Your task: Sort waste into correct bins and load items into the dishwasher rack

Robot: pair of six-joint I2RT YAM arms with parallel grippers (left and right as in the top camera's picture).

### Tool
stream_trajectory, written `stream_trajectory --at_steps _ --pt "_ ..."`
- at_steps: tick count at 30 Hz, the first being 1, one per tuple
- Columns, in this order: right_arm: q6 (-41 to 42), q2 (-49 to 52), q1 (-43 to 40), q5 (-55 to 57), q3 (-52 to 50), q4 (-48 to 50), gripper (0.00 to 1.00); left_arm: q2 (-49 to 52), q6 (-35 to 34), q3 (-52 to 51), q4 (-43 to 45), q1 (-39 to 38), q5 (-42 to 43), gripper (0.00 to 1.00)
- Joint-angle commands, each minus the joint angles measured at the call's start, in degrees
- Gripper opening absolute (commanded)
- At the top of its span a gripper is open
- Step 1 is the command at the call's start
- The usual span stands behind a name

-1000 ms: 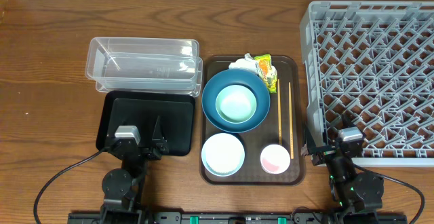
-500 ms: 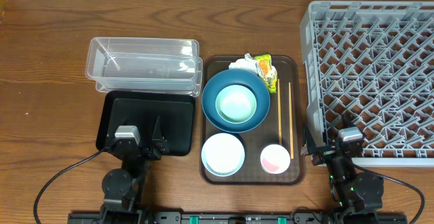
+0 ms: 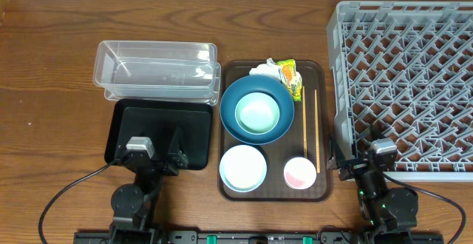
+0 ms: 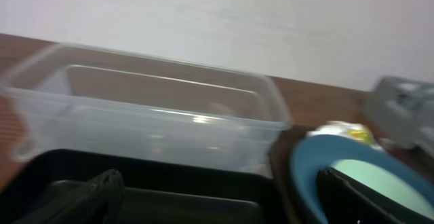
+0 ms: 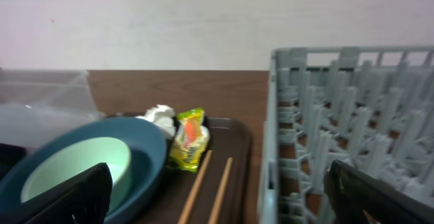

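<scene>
The pink cup stands right of my left gripper in the overhead view, past the white bowl (image 3: pixel 243 167). My left gripper crosses over next, tilts down and straddles its bowl-side rim (image 3: pixel 286 171).
On the brown serving tray (image 3: pixel 324 192) a dark-blue bowl (image 3: pixel 230 107) holds a mint-green bowl (image 3: pixel 257 114). In front stand a white bowl (image 3: pixel 243 167) and a pink cup (image 3: pixel 300 172). Chopsticks (image 3: pixel 317 129) lie on its right side. A white tissue (image 3: pixel 261 71) and a snack wrapper (image 3: pixel 290 77) lie at the back. No rice grains show. The clear tub (image 3: pixel 157 70) and black tray (image 3: pixel 159 129) are to the left, the grey rack (image 3: pixel 406 81) to the right. My left gripper (image 3: pixel 159 151) is open over the black tray's front edge (image 4: pixel 217 207). My right gripper (image 3: pixel 362 159) is open beside the rack's front left corner (image 5: pixel 224 210).
The right wrist view shows the blue bowl (image 5: pixel 146 156), tissue (image 5: pixel 159 114), wrapper (image 5: pixel 188 139), chopsticks (image 5: pixel 203 187) and rack wall (image 5: pixel 285 129). The left wrist view is blurred and shows the tub (image 4: pixel 149 115) and blue bowl (image 4: pixel 315 163).
My left arm has shifted very slightly and its cable has moved. The objects have not moved, but my right arm has also shifted very slightly.
</scene>
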Motion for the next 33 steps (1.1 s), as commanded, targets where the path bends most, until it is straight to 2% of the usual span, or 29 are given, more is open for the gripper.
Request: stream_trajectory --at_steps 1,6,10,13,16,19,24,29,31,33 --pt "7.78 -0.26 -0.15 -5.92 -0.2 1.09 0.99 0.07 -5.57 -0.39 0.37 0.28 11.32 0.93" --pt "7.72 -0.26 -0.15 -15.02 2.97 2.21 0.99 0.09 -5.66 4.52 1.73 0.28 15.37 0.93" --pt "7.15 1.27 -0.15 -13.77 10.69 -2.38 0.99 2.8 -5.64 12.02 1.14 0.28 15.37 0.93" --pt "6.73 5.88 -0.15 -12.57 18.29 -7.67 0.99 8.81 -5.53 19.65 -3.67 0.28 15.34 0.93" --pt "6.21 15.23 -0.15 -12.81 28.33 -16.24 0.99 19.23 -4.17 29.51 -12.48 0.28 15.39 0.93" --pt "2.21 26.62 -0.15 -12.81 39.26 -26.64 0.99 30.8 -3.5 39.95 -21.35 0.26 17.07 0.93" --pt "-4.2 46.01 -0.15 -12.98 58.86 -43.65 0.99 47.47 -2.45 57.22 -34.73 0.13 28.81 0.93" --pt "-3.52 57.27 -0.15 -14.82 68.3 -49.62 0.99 55.95 -5.86 61.75 -34.75 -0.39 47.3 0.93" --pt "-1.97 59.58 -0.39 -13.92 69.35 -49.44 0.99 58.18 -5.27 61.75 -36.28 -2.58 47.56 0.93" --pt "0.94 61.02 -1.11 -12.26 69.57 -48.7 0.99 59.95 -3.32 61.75 -38.99 -6.51 44.17 0.92"
